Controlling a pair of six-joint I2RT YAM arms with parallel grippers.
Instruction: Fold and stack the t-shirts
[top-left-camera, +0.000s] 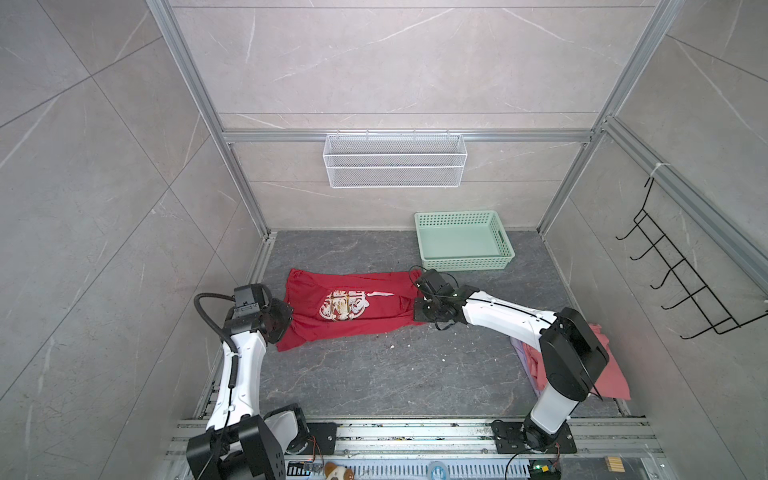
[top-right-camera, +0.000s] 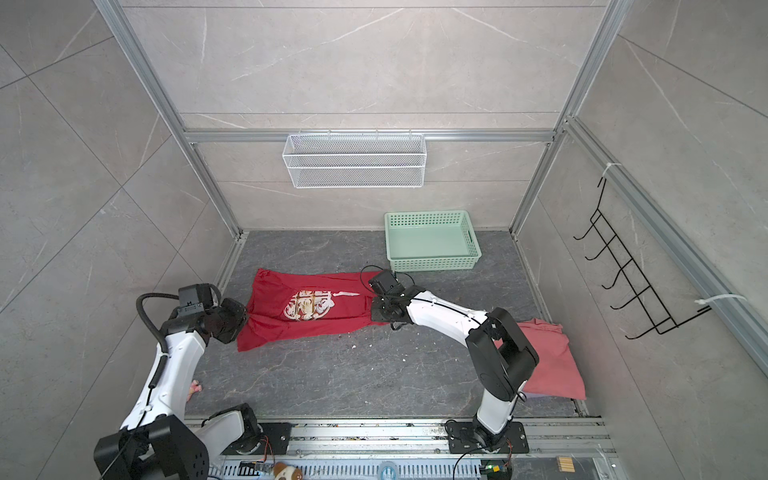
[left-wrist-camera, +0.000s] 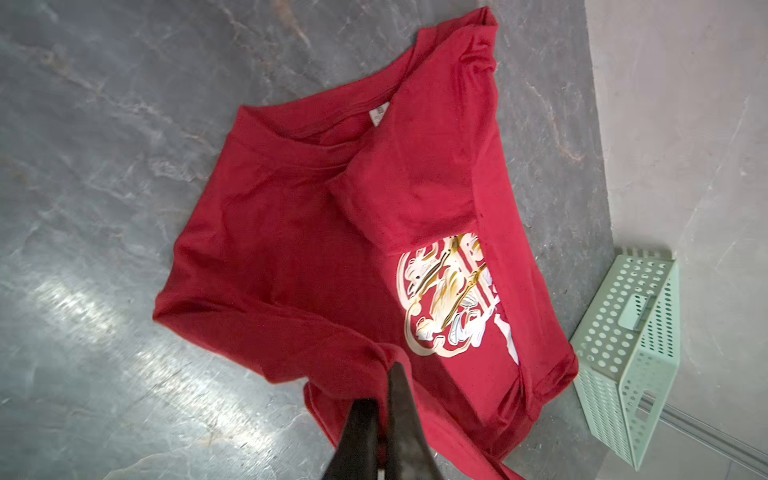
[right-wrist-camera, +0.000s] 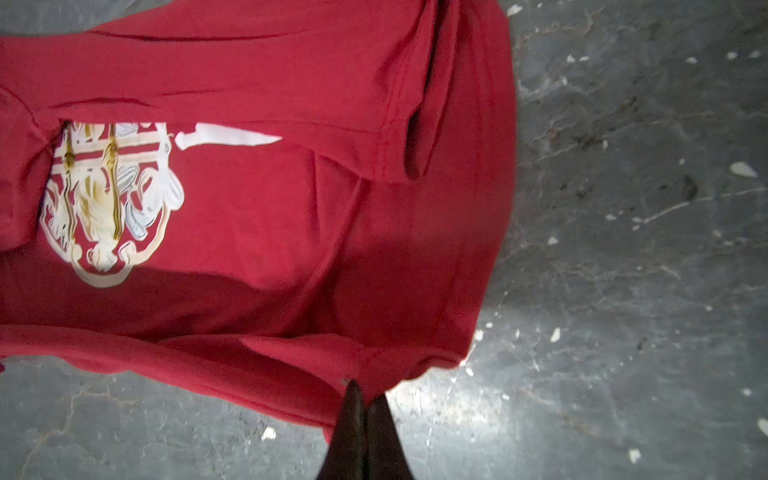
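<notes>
Next, my left gripper carries the red cloth outward toward the folded far sleeve (top-left-camera: 314, 286) (left-wrist-camera: 420, 188) and releases it, since only the far side of the cloth is folded.
A bright red t-shirt (top-left-camera: 353, 307) (top-right-camera: 307, 309) with a white-and-gold chest print lies stretched sideways on the dark floor, partly folded. My left gripper (left-wrist-camera: 384, 384) is shut on the red cloth at the shirt's left end (top-left-camera: 289, 322). At the shirt's right end (top-left-camera: 417, 309), my right gripper (right-wrist-camera: 365, 390) is shut on its near edge. A salmon-pink t-shirt (top-right-camera: 552, 361) lies folded flat at the right behind the right arm. A sliver of lavender t-shirt (top-left-camera: 527, 361) shows under it.
A mint-green perforated basket (top-left-camera: 461, 266) (left-wrist-camera: 631, 357) stands empty at the back right, just beyond the right gripper. On the back wall hangs a white wire basket (top-left-camera: 395, 160), and a black hook rack (top-left-camera: 681, 270) on the right wall. A small pink object (top-right-camera: 194, 388) lies by the left arm.
</notes>
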